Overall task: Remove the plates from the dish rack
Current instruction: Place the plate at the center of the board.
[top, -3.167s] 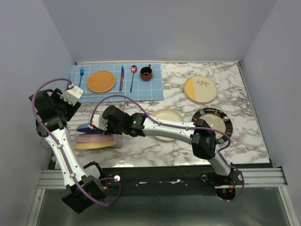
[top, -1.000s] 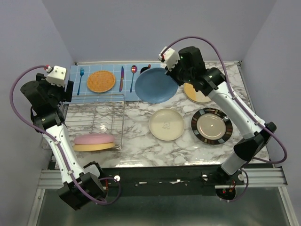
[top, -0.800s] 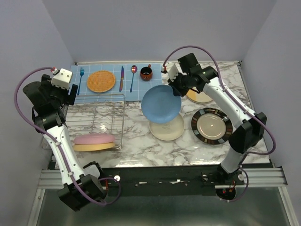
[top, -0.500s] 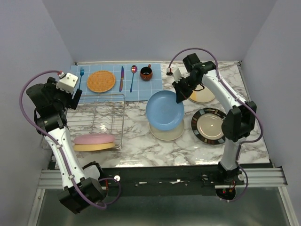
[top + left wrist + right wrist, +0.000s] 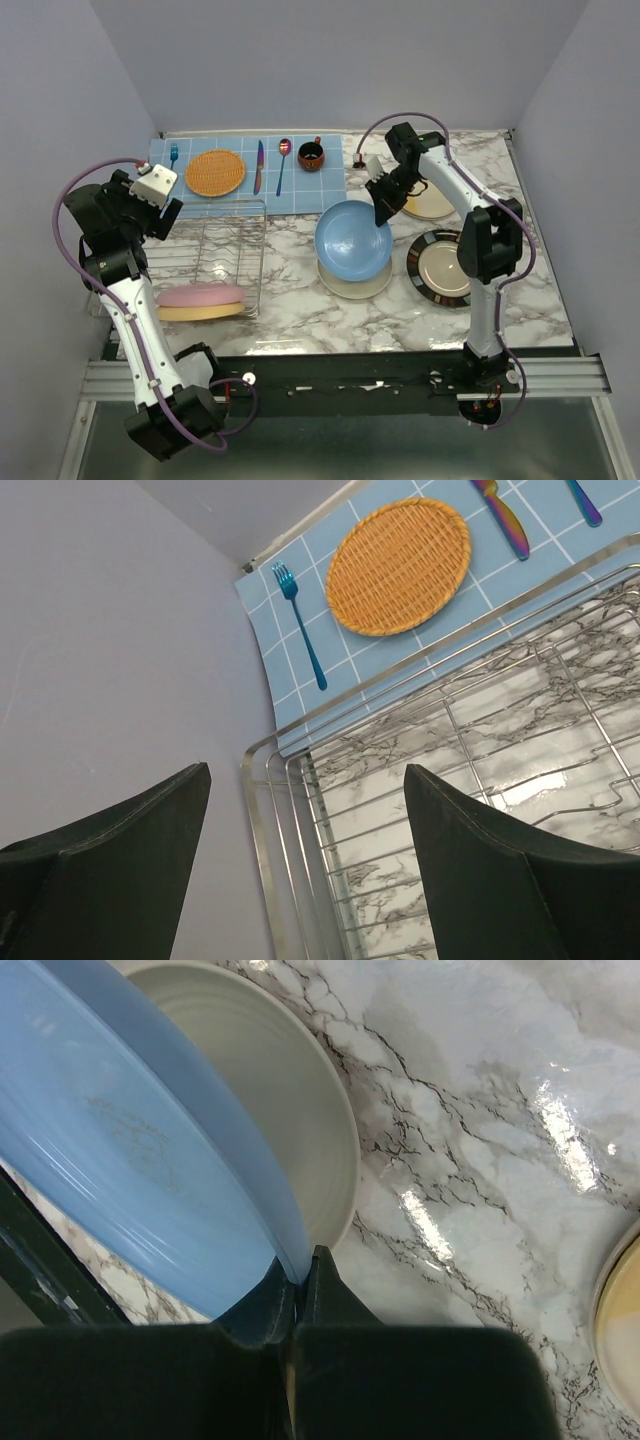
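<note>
My right gripper will next move down and back a little to release the blue plate onto the cream-white plate [image 5: 350, 284] [image 5: 295, 1110], because that plate is below and back from the gripper.
My right gripper [image 5: 383, 208] [image 5: 303, 1272] is shut on the rim of a blue plate [image 5: 352, 240] [image 5: 130, 1150]. That plate hangs tilted over a cream-white plate [image 5: 350, 284] [image 5: 295, 1110] lying on the marble table. A pink plate [image 5: 200, 294] stands on edge beside a yellow-orange plate [image 5: 196, 311] at the near end of the dish rack [image 5: 215, 245] [image 5: 470, 770]. A black-rimmed plate [image 5: 428, 270] and a cream-and-yellow plate [image 5: 436, 204] lie flat to the right. My left gripper [image 5: 165, 212] [image 5: 305, 820] stands open above the rack's far left corner, with nothing between its fingers.
The blue checked placemat [image 5: 330, 190] [image 5: 300, 695] lies behind the rack. It carries an orange woven disc [image 5: 214, 172] [image 5: 400, 552], a fork [image 5: 172, 160] [image 5: 300, 625], a knife [image 5: 258, 166], a spoon [image 5: 284, 160] and a dark red cup [image 5: 311, 155]. Walls close in on the left and right.
My right arm has swung the blue plate from the dish rack across the table onto the spot above the cream-white plate. My left gripper has shifted slightly right, towards the rack.
</note>
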Robot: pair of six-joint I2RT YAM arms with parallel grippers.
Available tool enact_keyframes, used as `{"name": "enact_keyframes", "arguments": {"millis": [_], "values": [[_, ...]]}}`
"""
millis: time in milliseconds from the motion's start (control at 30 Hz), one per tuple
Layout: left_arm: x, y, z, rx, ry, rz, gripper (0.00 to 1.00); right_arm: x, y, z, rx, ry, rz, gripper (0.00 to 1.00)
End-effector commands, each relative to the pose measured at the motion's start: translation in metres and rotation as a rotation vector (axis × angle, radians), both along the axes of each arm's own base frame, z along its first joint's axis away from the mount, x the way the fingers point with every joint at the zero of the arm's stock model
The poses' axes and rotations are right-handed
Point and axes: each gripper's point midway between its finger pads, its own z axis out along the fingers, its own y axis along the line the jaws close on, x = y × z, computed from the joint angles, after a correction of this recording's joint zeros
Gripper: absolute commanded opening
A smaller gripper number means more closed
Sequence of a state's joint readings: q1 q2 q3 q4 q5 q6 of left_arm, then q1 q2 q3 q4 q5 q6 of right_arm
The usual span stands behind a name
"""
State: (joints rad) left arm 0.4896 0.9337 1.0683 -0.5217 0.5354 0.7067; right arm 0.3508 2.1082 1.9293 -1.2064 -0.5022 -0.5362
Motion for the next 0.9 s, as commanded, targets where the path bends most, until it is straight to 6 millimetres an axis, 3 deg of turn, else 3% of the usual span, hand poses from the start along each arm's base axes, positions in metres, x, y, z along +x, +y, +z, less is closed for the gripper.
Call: {"name": "enact_keyframes", "arguments": {"millis": [0, 200, 867], "values": [[-0.005, -0.005, -0.002, 0.016, 0.003, -0.016, 0.86, 0.004, -0.005, -0.010, -0.045, 0.001, 0.008, 0.01], [-0.008, -0.009, -0.010, 0.012, 0.013, -0.026, 0.87, 0.002, -0.017, -0.027, -0.114, 0.019, 0.007, 0.01], [-0.013, -0.014, -0.020, 0.033, 0.015, -0.044, 0.87, -0.014, -0.019, -0.045, -0.124, 0.105, 0.008, 0.01]]}}
